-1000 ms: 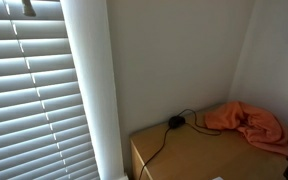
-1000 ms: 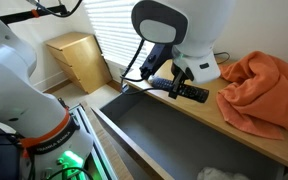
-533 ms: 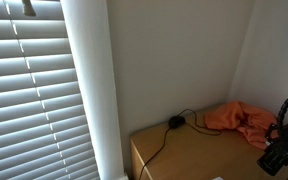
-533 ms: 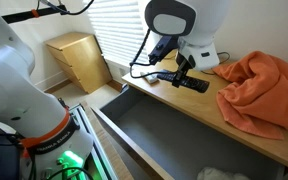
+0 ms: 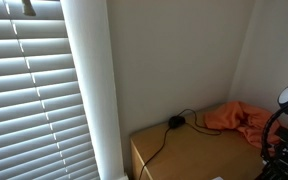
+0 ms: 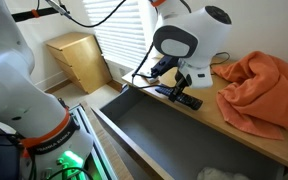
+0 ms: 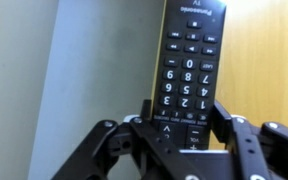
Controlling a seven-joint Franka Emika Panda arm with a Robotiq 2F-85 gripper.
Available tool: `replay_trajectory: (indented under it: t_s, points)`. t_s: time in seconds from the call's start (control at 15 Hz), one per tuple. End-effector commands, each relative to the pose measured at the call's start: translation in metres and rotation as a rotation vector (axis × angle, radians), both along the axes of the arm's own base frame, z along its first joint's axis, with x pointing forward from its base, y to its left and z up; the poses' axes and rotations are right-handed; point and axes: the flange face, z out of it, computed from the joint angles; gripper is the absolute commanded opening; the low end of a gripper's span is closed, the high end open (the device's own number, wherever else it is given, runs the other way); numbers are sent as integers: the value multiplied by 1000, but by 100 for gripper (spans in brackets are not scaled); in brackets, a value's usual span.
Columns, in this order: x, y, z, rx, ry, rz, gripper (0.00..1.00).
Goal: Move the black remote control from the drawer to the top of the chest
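The remote is already over wood beside the drawer (image 6: pixel 154 125). My gripper should next go down slightly onto the front part of the chest's tan wooden top and let go of the remote.
My gripper (image 7: pixel 184 120) is shut on the lower end of the black remote control (image 7: pixel 188 60), buttons facing the wrist camera. In an exterior view the remote (image 6: pixel 183 96) is low over the front edge of the chest's tan wooden top (image 6: pixel 246 135), beside the open drawer (image 6: pixel 154 125) with its grey inside. Whether the remote touches the wood I cannot tell. In the wrist view the chest top (image 7: pixel 269 60) lies to the right and the drawer (image 7: pixel 84 70) to the left. The gripper (image 5: pixel 284 152) also shows at the right edge of an exterior view.
An orange cloth (image 6: pixel 264 85) lies crumpled on the chest top, also seen from behind (image 5: pixel 246 122). A black cable and plug (image 5: pixel 174 122) lie at the chest's back. A small wooden cabinet (image 6: pixel 79 58) stands by the window blinds. Something white (image 6: pixel 224 174) lies in the drawer.
The arm has turned and come down with the remote, bringing it from above the drawer's edge to low over the chest's front edge. The grip has not changed.
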Motion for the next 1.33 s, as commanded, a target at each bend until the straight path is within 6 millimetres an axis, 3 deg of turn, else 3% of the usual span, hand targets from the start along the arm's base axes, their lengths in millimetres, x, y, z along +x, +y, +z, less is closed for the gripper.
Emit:
replay_trajectory:
  t_s: [0.0,0.6,0.67,0.73,0.93,1.27]
  points:
    - [4,-3,-9,-35,-1,-36,33]
    - [13,-2,-13,-78,-7,-89,33]
    - [13,-1,-12,-77,-9,-96,83]
    - [13,-1,-9,-76,-14,-98,83]
    - [8,-8,9,-99,-49,-109,100]
    - [-5,-24,59,-153,-113,-117,100]
